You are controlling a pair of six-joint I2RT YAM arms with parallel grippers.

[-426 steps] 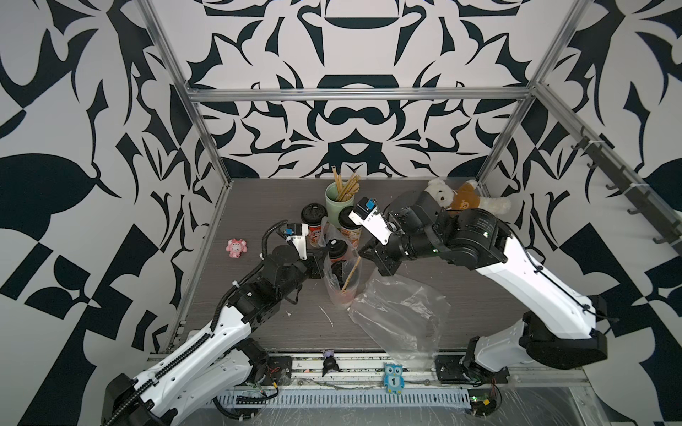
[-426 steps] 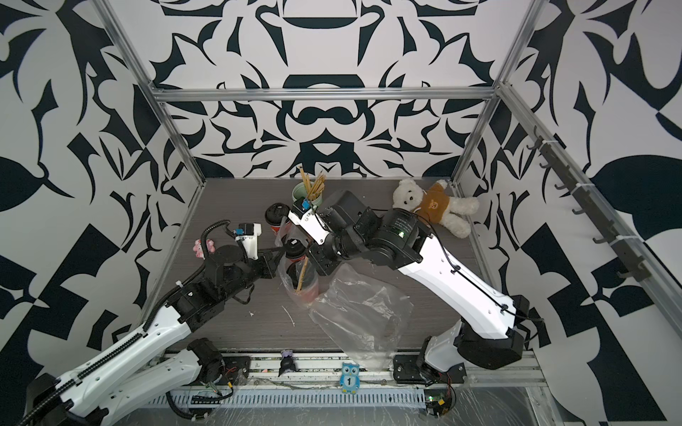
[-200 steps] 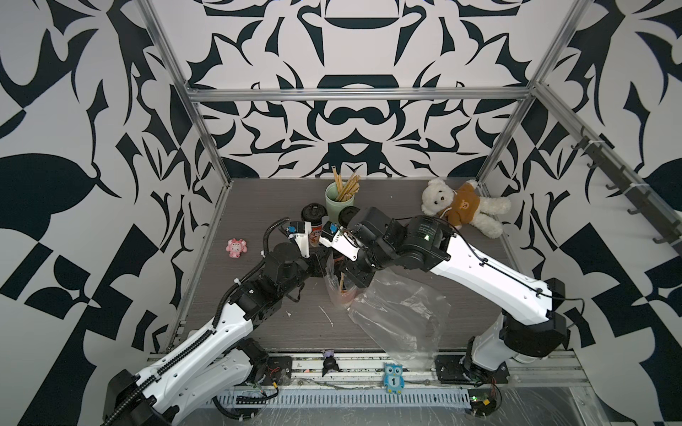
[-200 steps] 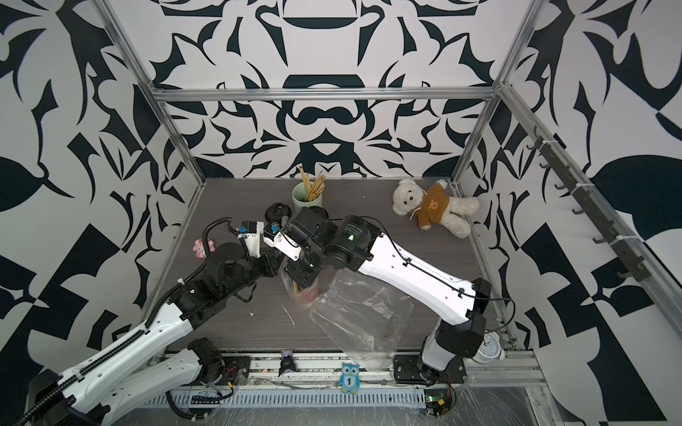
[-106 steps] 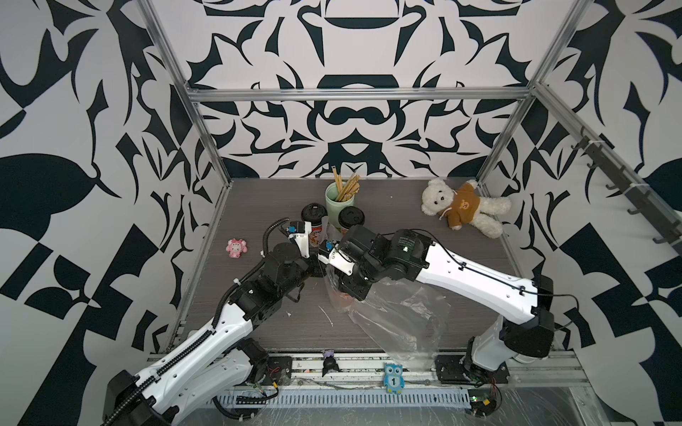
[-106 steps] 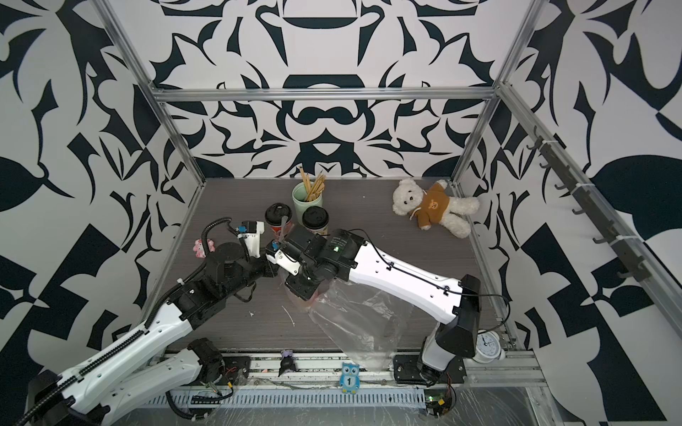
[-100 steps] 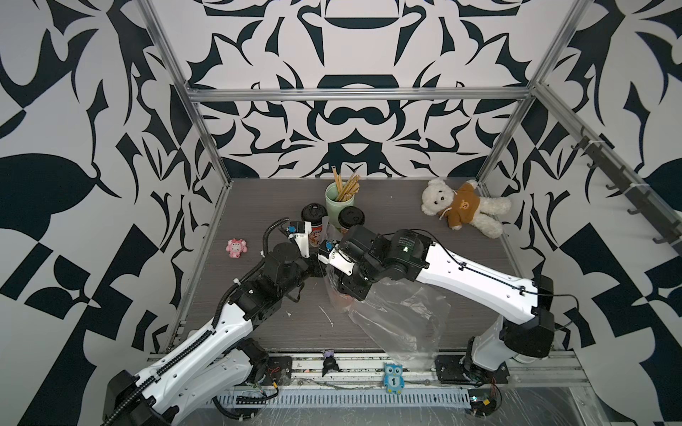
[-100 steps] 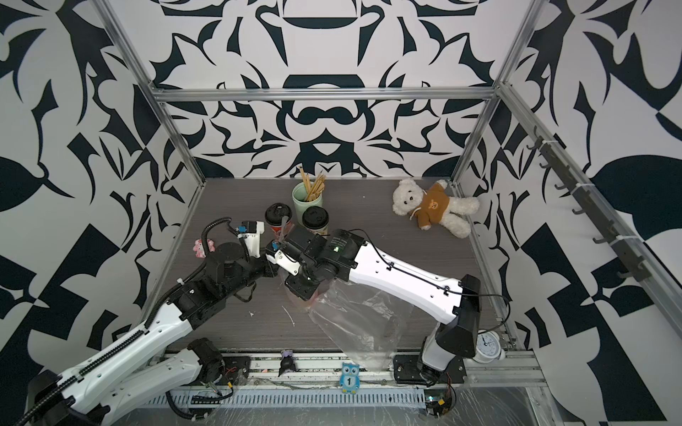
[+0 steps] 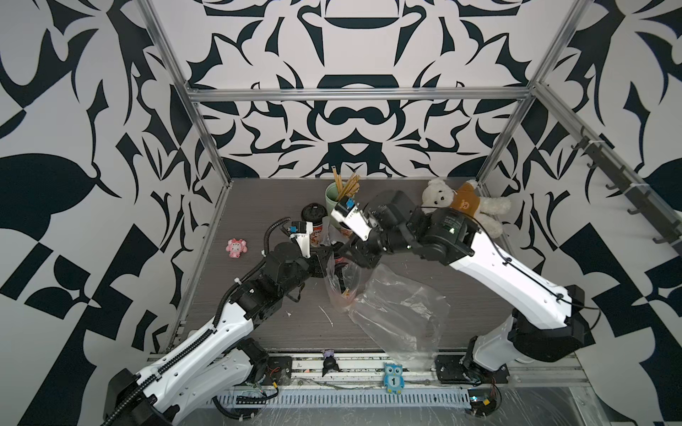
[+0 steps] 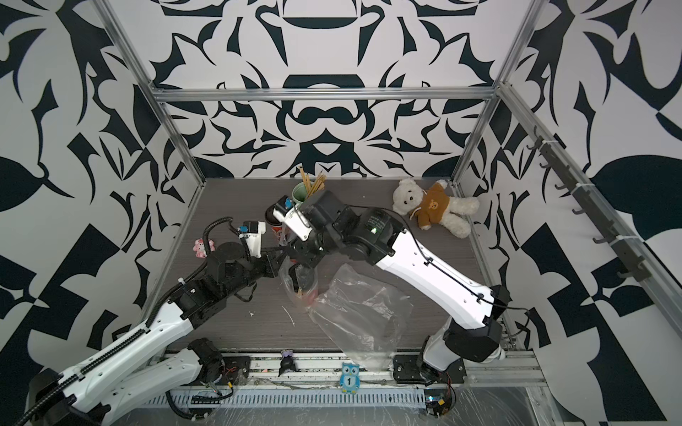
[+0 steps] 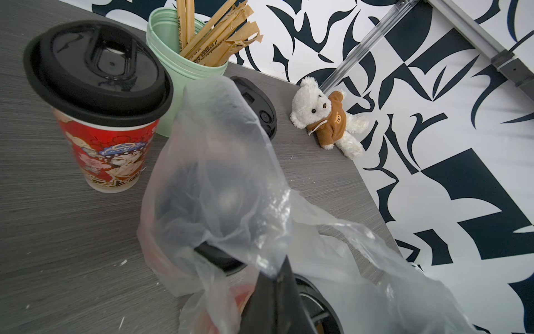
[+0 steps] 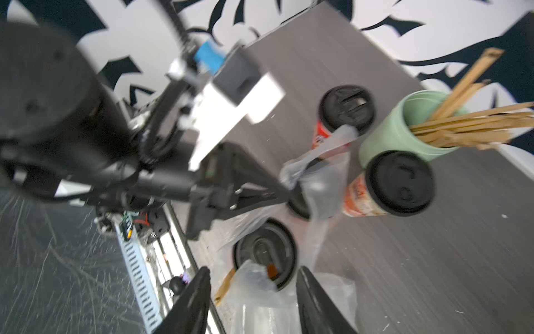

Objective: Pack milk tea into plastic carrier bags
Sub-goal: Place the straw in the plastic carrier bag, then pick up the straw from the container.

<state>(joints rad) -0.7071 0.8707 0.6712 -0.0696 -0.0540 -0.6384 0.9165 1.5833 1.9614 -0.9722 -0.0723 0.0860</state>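
Observation:
Next, my right gripper will move outward past the cups to the top of the long tan straw (image 9: pixel 334 169) (image 12: pixel 491 54) in the mint-green cup, since it pokes above the other sticks.
A clear plastic carrier bag (image 9: pixel 341 284) (image 10: pixel 300 282) stands mid-table with two milk tea cups inside; their black lids (image 12: pixel 264 251) (image 11: pixel 219 257) show through the film. My left gripper (image 11: pixel 278 274) (image 9: pixel 326 258) is shut on one handle of this bag. My right gripper (image 12: pixel 254 273) (image 10: pixel 306 258) hovers open just above the bag, the other handle loop (image 12: pixel 254 279) loose between its fingers. Two more milk tea cups stand behind: a red one (image 11: pixel 107 115) (image 12: pixel 346 112) and one (image 12: pixel 398 185) beside the bag. A second carrier bag (image 9: pixel 398 317) lies flat at the front right.
A mint-green cup of sticks (image 9: pixel 334 193) stands behind the cups. A teddy bear (image 9: pixel 461 206) lies at the back right and a pink toy (image 9: pixel 236 248) at the left. An owl figure (image 9: pixel 393 381) sits on the front rail.
My right gripper has opened and let go of the bag's handle, and its arm has come down slightly and shifted a little to the left. The left gripper holds its handle unmoved.

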